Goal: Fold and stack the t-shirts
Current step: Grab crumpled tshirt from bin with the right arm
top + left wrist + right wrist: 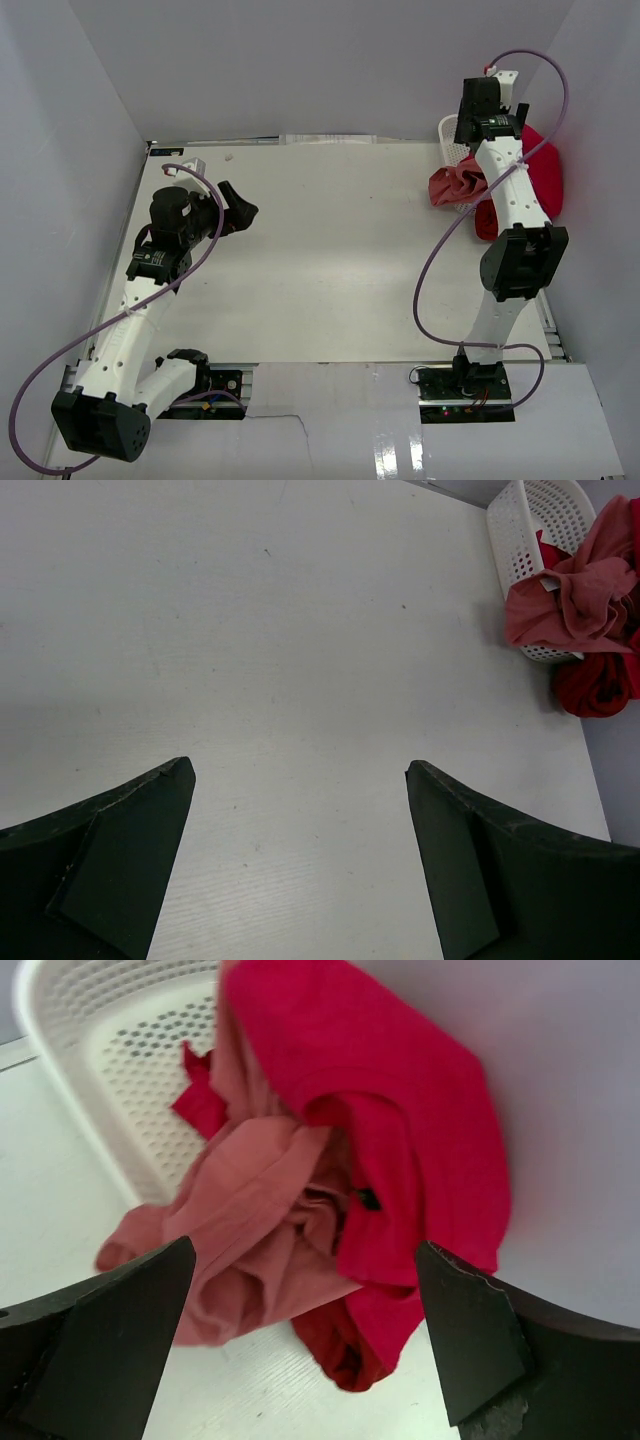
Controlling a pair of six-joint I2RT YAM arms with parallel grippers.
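Observation:
My right gripper will next move to its right in the top view and lower onto the folds of the crimson shirt (545, 170), because the shirt lies below and that way.
Three t-shirts lie crumpled together at the far right, spilling out of a white lattice basket (449, 133). The dusty salmon-red shirt (455, 185) hangs over the basket's rim onto the table. The bright crimson shirt (545, 170) lies against the right wall. The darker red shirt (487, 220) lies lowest, on the table. My right gripper (483, 100) is open above the heap, touching nothing; its view shows the crimson (400, 1090), salmon (250, 1220) and darker red (345, 1345) shirts between its fingers. My left gripper (240, 205) is open and empty over bare table at the far left.
The basket (110, 1050) stands upright in the far right corner. White walls close the table on the left, back and right. The left wrist view shows the basket (530, 520) and the salmon shirt (570, 600) far off across the white table (250, 630).

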